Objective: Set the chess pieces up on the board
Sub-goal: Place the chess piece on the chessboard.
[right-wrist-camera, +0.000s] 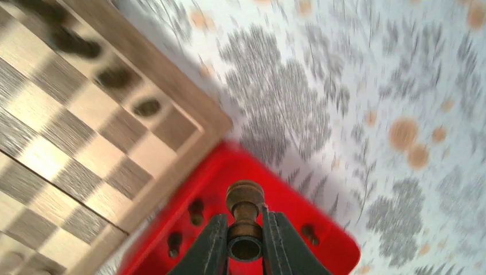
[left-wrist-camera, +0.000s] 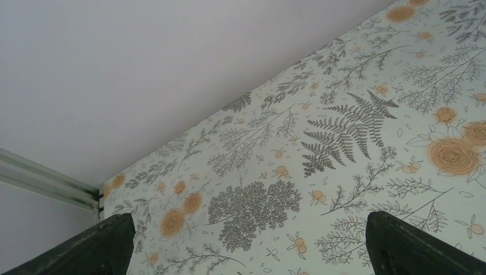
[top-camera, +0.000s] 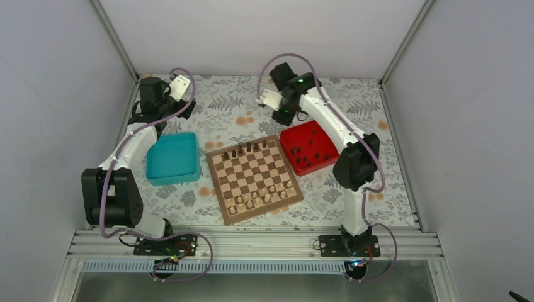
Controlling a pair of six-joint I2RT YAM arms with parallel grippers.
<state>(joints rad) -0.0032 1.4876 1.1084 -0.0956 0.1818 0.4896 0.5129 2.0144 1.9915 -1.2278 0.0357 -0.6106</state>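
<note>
I should next swing my right gripper toward the teal tray, then down, and release the piece on the board's empty corner square [top-camera: 217, 159] to its left in the top view.
The board [top-camera: 254, 179] lies mid-table, with several dark chess pieces [top-camera: 247, 150] on its far row and pale chessmen on its near rows. More dark pieces [top-camera: 310, 153] lie in the red tray [top-camera: 308, 147]. My right gripper [right-wrist-camera: 245, 235] is shut on a dark brown piece [right-wrist-camera: 245, 213], held above the red tray [right-wrist-camera: 286, 197] near the board's corner [right-wrist-camera: 189, 123]; the view is blurred by motion. In the top view this gripper [top-camera: 269, 99] is raised behind the tray. My left gripper [left-wrist-camera: 246, 258] is open and empty, over bare floral cloth at the far left [top-camera: 179, 87].
A teal tray [top-camera: 171, 157] stands left of the board. White walls close in the back and sides. The floral cloth [top-camera: 233, 110] covers the table. Both arms' bases are at the near edge.
</note>
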